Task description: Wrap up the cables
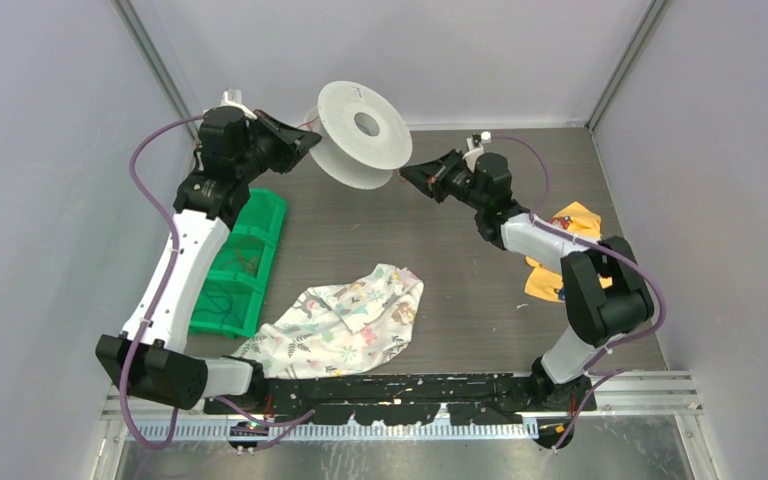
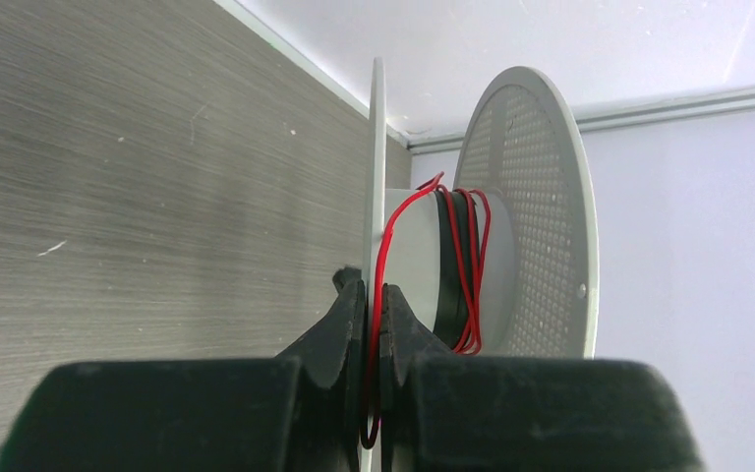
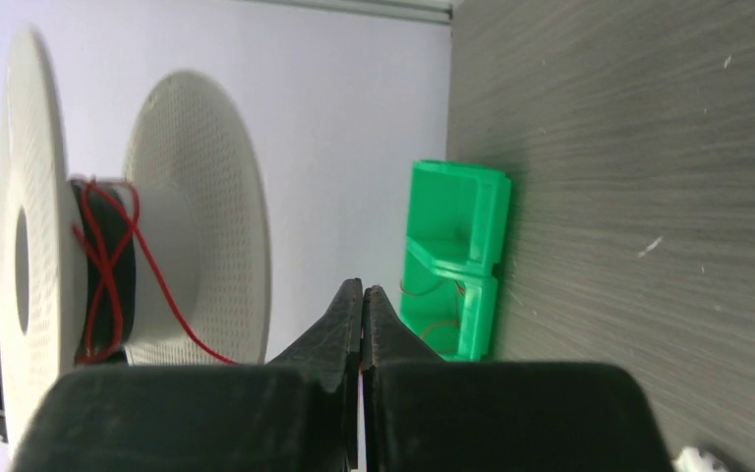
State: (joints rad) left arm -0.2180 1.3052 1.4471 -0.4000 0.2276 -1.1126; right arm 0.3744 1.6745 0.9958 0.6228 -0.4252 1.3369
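Observation:
Next, my left gripper moves down and to the right in the top view, onto bare tabletop beyond the patterned cloth, and releases the spool, since wire circles the spool's middle.
A white spool [image 1: 345, 150] is held above the table's back by my left gripper [image 1: 310, 140]. In the left wrist view the left gripper [image 2: 374, 285] is shut on the edge of one spool flange [image 2: 377, 177], with a strand of the red wire [image 2: 381, 265] also between its jaws. Several turns of red wire [image 2: 462, 265] lie loosely round the hub. My right gripper [image 1: 405, 177] is just right of the spool. In the right wrist view it [image 3: 362, 287] is shut, and a strand of the wire [image 3: 172, 305] runs from the hub down behind its finger; a trace of red shows in the seam.
A green bin [image 1: 245, 260] stands at the left by the left arm and holds thin red wires [image 3: 433, 329]. A patterned cloth [image 1: 350, 320] lies at the front middle. A yellow-orange cloth [image 1: 572, 218] lies under the right arm. Grey walls enclose the table.

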